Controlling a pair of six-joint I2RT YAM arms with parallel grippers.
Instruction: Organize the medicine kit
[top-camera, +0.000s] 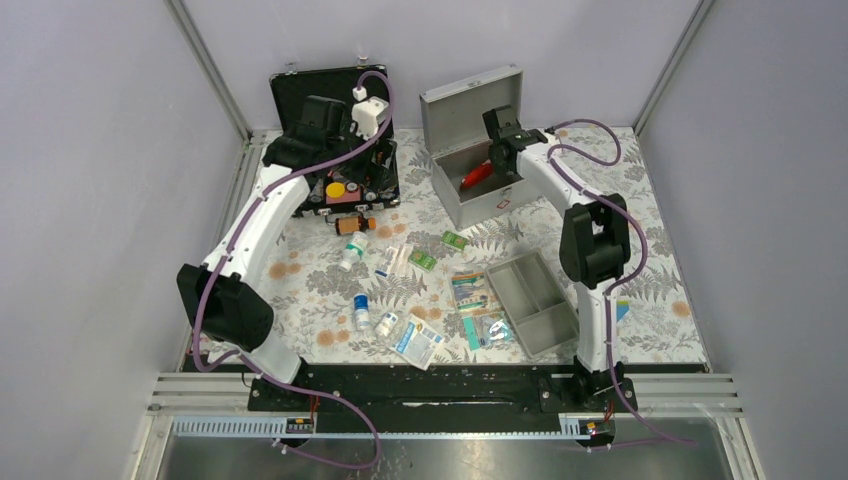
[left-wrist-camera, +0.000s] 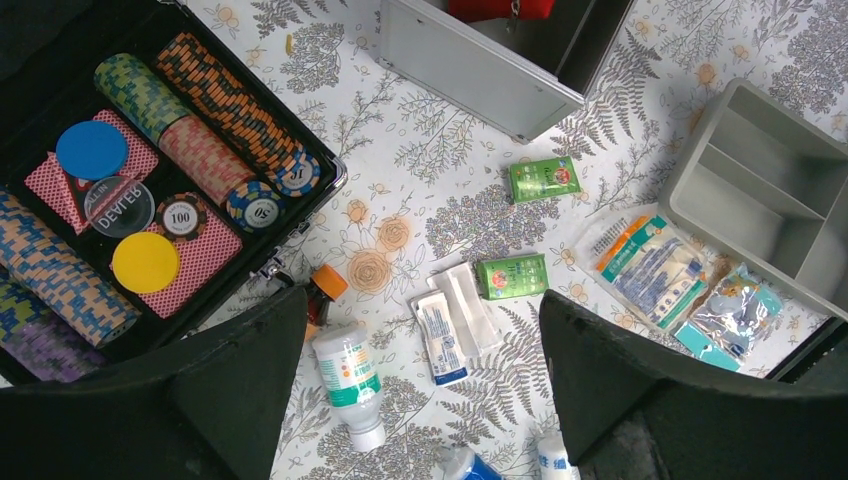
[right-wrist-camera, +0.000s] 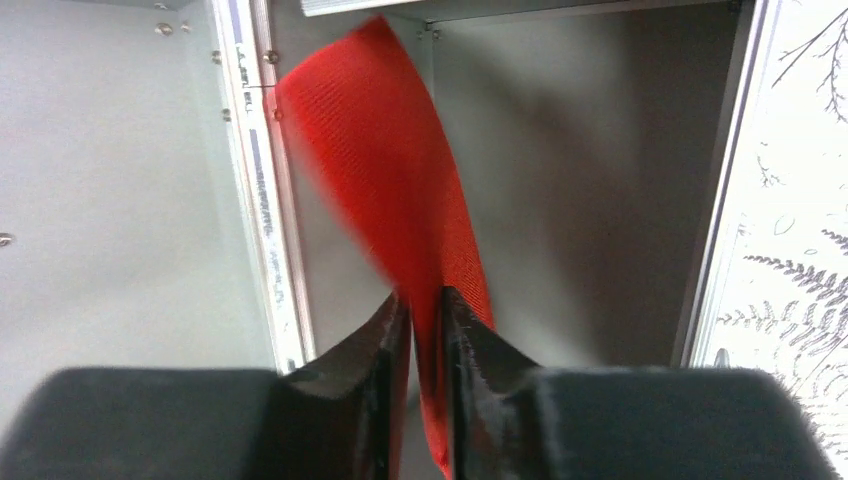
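Note:
I need to move my left gripper down and back from the black case onto the white bottle's label (top-camera: 354, 248) (left-wrist-camera: 349, 376). The bottle is below my gripper and closer to my base.
The medicine kit box (top-camera: 470, 208) stands open at the back right, lid up; it also shows in the left wrist view (left-wrist-camera: 470, 70). My right gripper (top-camera: 499, 148) reaches into it and is shut on a flat red pouch (top-camera: 476, 176). In the right wrist view my right gripper (right-wrist-camera: 425, 300) pinches the pouch (right-wrist-camera: 385, 150) above the box's grey inside (right-wrist-camera: 120, 200). The grey divided tray (top-camera: 522, 283) sits empty on the table at front right and shows in the left wrist view (left-wrist-camera: 760, 180). My left gripper (top-camera: 318, 118) hovers high over the loose supplies beside the black case, wide open and empty (left-wrist-camera: 422, 300).
A black case of poker chips (top-camera: 352, 188) lies open at back left (left-wrist-camera: 150, 200). Loose supplies lie mid-table: a white bottle (top-camera: 352, 252), an orange-capped brown bottle (top-camera: 355, 225), green packets (top-camera: 455, 239), sachets (top-camera: 395, 262), plaster packs (top-camera: 470, 290).

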